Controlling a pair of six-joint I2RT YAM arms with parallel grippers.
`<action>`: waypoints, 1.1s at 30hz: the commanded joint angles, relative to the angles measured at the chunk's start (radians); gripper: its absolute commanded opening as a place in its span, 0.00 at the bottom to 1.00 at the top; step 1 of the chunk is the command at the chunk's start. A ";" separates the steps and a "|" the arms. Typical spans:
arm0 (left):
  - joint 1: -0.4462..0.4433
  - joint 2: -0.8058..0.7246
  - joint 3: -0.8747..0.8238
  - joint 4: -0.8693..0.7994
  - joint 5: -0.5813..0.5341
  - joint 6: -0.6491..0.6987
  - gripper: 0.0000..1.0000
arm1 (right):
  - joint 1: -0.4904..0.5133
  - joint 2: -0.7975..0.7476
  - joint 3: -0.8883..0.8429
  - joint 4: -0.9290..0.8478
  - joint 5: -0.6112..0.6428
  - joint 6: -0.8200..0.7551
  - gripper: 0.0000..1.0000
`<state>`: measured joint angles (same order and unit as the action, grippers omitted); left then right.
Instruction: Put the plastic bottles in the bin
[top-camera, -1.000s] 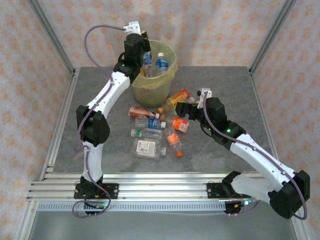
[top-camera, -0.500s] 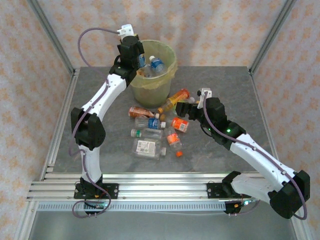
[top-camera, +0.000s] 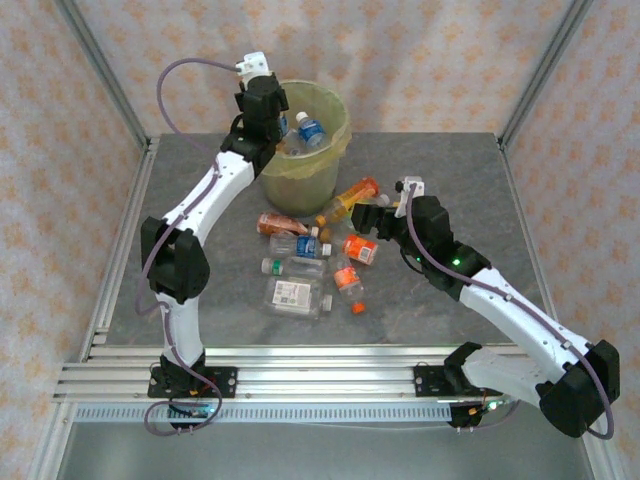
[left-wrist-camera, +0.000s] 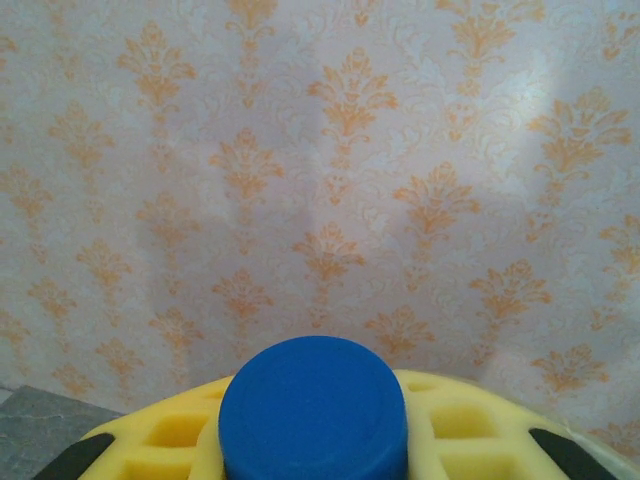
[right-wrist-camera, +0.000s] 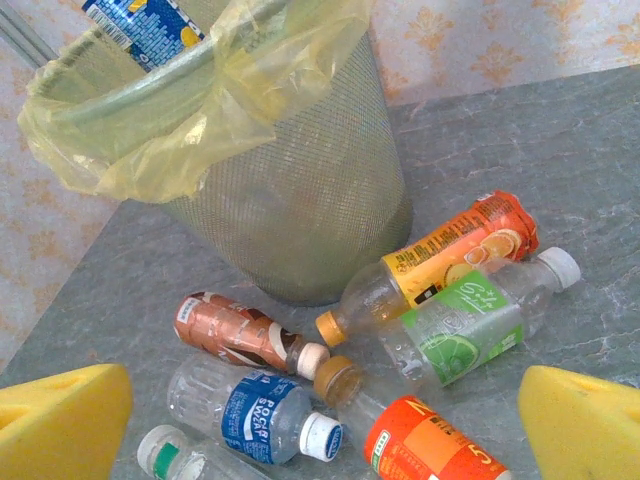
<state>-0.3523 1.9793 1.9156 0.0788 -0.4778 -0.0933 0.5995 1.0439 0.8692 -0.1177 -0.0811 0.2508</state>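
Next, the left gripper lowers and moves slightly outward, at the bin's opening (top-camera: 314, 107), and releases the bottle with the blue cap.
The pale yellow-green bin (top-camera: 300, 165) with its yellowish bag stands at the back of the table, and a blue-labelled bottle (top-camera: 309, 130) lies inside it. My left gripper (top-camera: 268, 112) hangs at the bin's left rim, shut on a blue-capped bottle (left-wrist-camera: 313, 405) between yellow pads (left-wrist-camera: 470, 430). Loose bottles lie in front of the bin (right-wrist-camera: 290, 190): orange-labelled (right-wrist-camera: 455, 245), lime-green (right-wrist-camera: 460, 330), crushed brown (right-wrist-camera: 225, 330), blue-labelled (right-wrist-camera: 255, 415) and orange-red (right-wrist-camera: 430, 445). My right gripper (top-camera: 368, 212) hovers open above this pile, its pads (right-wrist-camera: 60, 425) wide apart around nothing.
More bottles lie nearer the arms: a clear one with a green band (top-camera: 288, 267), a small orange one (top-camera: 347, 277) and a flattened clear one (top-camera: 295, 296). An orange cap (top-camera: 358, 308) sits on the small orange one's neck. Metal frame posts and patterned walls enclose the grey table (top-camera: 460, 170).
My left gripper has shifted slightly left at the bin's left rim, still gripping the blue-capped bottle. The right arm has stayed put.
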 joint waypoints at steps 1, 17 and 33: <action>-0.021 0.067 -0.074 -0.129 -0.129 0.133 0.00 | 0.002 -0.019 -0.007 0.025 0.016 0.010 0.99; -0.021 0.150 0.346 -0.128 -0.111 0.282 0.00 | 0.002 -0.023 0.008 0.010 0.014 0.004 0.99; 0.009 0.260 0.351 -0.098 -0.086 0.227 0.00 | 0.002 -0.018 0.008 0.006 0.007 -0.002 0.99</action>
<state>-0.3504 2.2230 2.2639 -0.0071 -0.5583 0.1570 0.5995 1.0439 0.8692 -0.1181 -0.0814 0.2501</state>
